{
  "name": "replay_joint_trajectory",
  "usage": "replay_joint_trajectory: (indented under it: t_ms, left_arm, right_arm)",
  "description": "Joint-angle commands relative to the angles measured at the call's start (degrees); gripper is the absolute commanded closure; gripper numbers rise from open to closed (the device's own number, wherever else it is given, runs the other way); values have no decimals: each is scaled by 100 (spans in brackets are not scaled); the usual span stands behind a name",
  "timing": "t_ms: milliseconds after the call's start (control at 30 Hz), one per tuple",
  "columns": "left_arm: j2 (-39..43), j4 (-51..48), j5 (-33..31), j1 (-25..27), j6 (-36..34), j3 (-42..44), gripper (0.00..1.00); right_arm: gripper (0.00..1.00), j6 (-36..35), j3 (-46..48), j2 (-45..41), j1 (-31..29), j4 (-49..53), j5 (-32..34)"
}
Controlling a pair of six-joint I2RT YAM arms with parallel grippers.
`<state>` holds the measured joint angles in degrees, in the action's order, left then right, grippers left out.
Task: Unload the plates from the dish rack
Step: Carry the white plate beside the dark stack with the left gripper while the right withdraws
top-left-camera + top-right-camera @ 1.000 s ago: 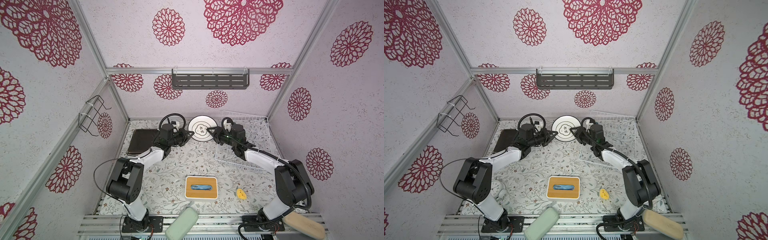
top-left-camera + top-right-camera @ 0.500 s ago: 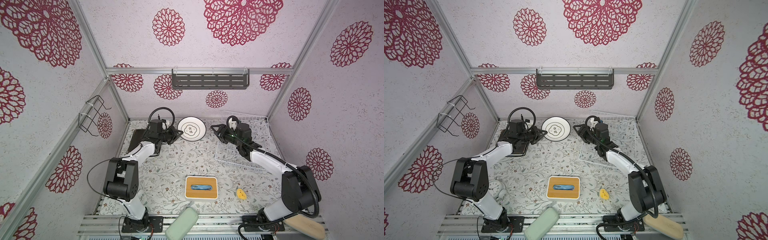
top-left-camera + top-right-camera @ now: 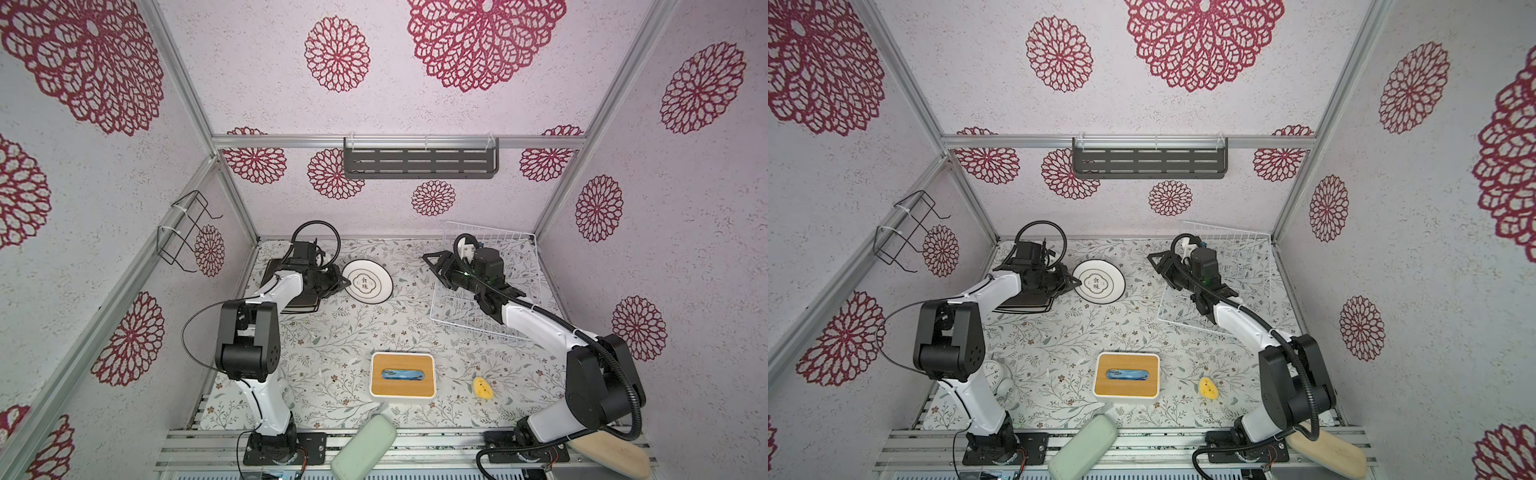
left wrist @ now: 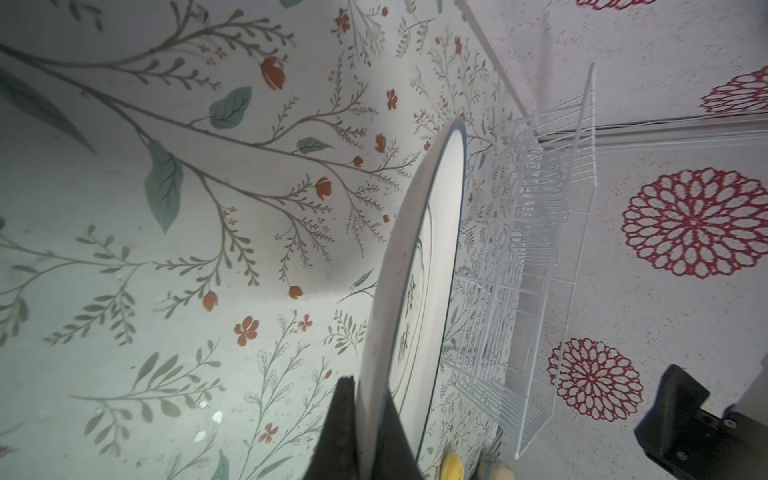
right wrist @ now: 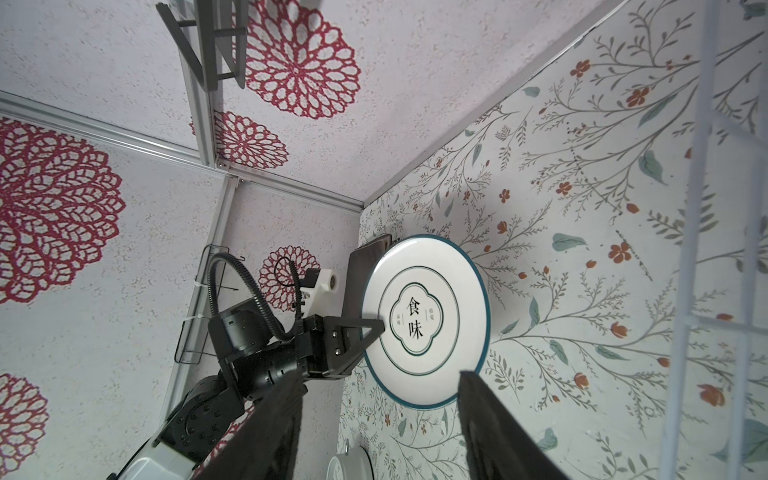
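My left gripper lowers toward the dish rack [image 3: 519, 286] next and releases the plate, since bare tabletop beside the dark square plates lies below it that way.
A round white plate [image 3: 368, 280] with a dark rim line and centre characters hangs just above the table, right of a stack of dark square plates [image 3: 305, 301]. My left gripper [image 3: 344, 283] is shut on its left rim; the wrist view shows both fingers [image 4: 345, 415] pinching the edge of the plate [image 4: 424, 270]. My right gripper [image 3: 432, 266] stands open and empty at the left edge of the white wire dish rack [image 3: 519, 286], well clear of the plate [image 5: 424, 320]. No plates show in the rack [image 3: 1250, 266].
A white box with a bamboo top [image 3: 402, 376] and a small yellow object [image 3: 483, 387] lie near the front. A white clock [image 3: 996, 374] stands by the left arm's base. A dark grey shelf [image 3: 419, 163] hangs on the back wall, a black wire bracket [image 3: 187, 232] on the left wall.
The right gripper has opened wider and drawn back slightly to the right, clear of the round plate. The left gripper has carried the plate leftward toward the dark stack.
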<state>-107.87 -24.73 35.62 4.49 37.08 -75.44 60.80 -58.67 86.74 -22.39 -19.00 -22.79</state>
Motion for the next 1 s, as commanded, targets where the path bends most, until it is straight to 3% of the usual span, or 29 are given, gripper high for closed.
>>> replay_joint_trajectory:
  t_ms: [0, 133, 967]
  left_arm:
    - [-120, -27, 93, -11, -367, -253, 100]
    - [-337, -487, -203, 34, -601, -518, 100]
    - [-1081, -58, 191, 61, -324, -875, 100]
  right_arm:
    - [38, -258, 40, -341, -28, 79, 59]
    - [37, -279, 125, -394, -28, 125, 81]
    - [36, -340, 163, -447, -29, 289, 76]
